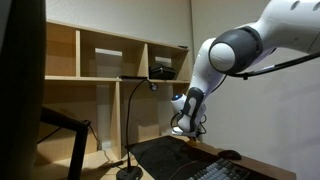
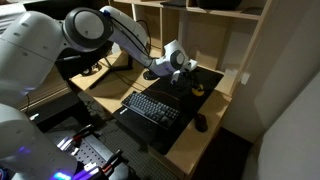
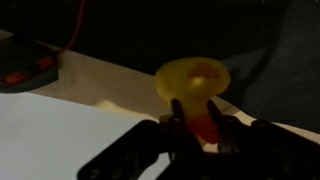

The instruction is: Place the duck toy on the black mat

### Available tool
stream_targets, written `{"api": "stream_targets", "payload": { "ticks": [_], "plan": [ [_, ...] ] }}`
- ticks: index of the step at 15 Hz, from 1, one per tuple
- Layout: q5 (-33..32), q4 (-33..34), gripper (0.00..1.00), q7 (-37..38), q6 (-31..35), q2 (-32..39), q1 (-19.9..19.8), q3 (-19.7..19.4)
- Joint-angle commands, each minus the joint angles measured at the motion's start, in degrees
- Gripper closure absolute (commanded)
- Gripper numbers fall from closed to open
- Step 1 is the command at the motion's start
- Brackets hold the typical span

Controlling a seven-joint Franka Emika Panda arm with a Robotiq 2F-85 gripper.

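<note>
The duck toy still hangs above the black mat, so the gripper needs to move down next, almost straight, and set the duck on the mat before it opens.
In the wrist view the duck toy (image 3: 193, 85), yellow with an orange patch, sits between my two dark fingers, which press on its lower part. My gripper (image 3: 197, 128) is shut on it. In both exterior views the gripper (image 1: 183, 127) (image 2: 186, 76) hangs a little above the far end of the black mat (image 1: 160, 156) (image 2: 210, 78). A small yellow speck, the duck toy (image 2: 197, 89), shows just below the gripper. In the wrist view, light wood and a dark surface lie behind the duck.
A dark keyboard (image 2: 152, 107) lies on the mat and a small black mouse (image 2: 200, 123) lies on the desk beside the mat. A black desk lamp base (image 1: 130, 172) stands near the mat's far edge. Wooden shelves (image 1: 110, 60) back the desk.
</note>
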Motion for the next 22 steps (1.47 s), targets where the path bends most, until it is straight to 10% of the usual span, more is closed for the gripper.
{"api": "stream_targets", "payload": {
  "ticks": [1, 2, 5, 6, 14, 15, 22],
  "plan": [
    [0.5, 0.6, 0.93, 2.2, 0.4, 1.8, 1.2, -1.6],
    [0.6, 0.8, 0.73, 3.2, 0.5, 3.0, 1.8, -2.2],
    [0.7, 1.0, 0.73, 3.2, 0.5, 3.1, 1.7, -2.1],
    [0.4, 1.5, 0.93, 5.1, 0.8, 4.5, 2.6, -3.2],
    [3.2, 0.6, 0.93, -0.1, -2.1, 3.1, -0.5, 3.6],
    [3.9, -0.1, 0.48, -3.5, -1.7, 2.1, -2.1, 6.0],
    [14.7, 0.4, 0.06, -17.2, -2.8, -0.1, -8.8, 15.4]
  ]
}}
